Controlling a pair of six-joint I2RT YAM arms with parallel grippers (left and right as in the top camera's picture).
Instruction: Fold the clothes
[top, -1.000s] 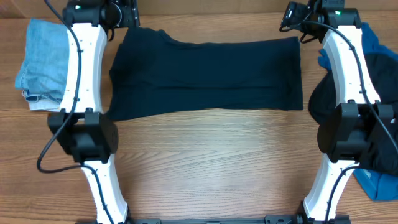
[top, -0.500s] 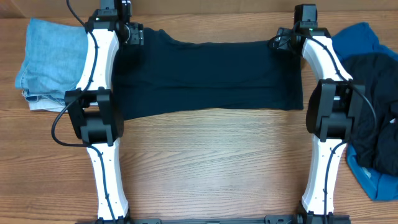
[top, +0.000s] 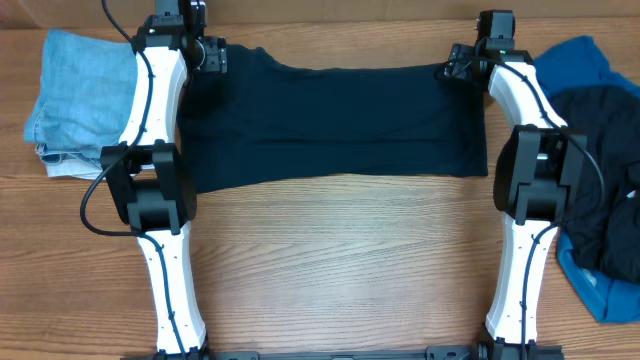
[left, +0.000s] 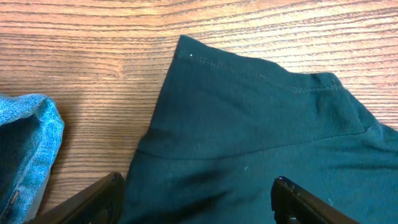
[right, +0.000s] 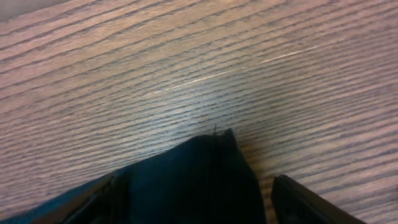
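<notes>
My left gripper should move down and outward next, onto the navy shirt's far stitched corner (left: 189, 73), because its open fingers are short of the hem.
A dark navy shirt (top: 330, 120) lies spread flat across the far half of the table. My left gripper (top: 212, 56) is open at its far left corner. In the left wrist view its fingers (left: 196, 200) stand wide apart over the shirt's fabric (left: 249, 112). My right gripper (top: 455, 66) is open at the far right corner. In the right wrist view its fingers (right: 199, 202) straddle the shirt's pointed corner (right: 208, 174). Neither gripper is clamped on the cloth.
A pale blue faded garment (top: 70, 100) lies folded at the far left; its edge shows in the left wrist view (left: 25, 149). A pile at the right edge holds a bright blue shirt (top: 575, 60) and a dark shirt (top: 605, 170). Bare wood table (top: 340, 270) lies in front.
Both arms have swung in and lowered onto the shirt's far corners. In the last half second they barely moved. The shirt has not shifted.
</notes>
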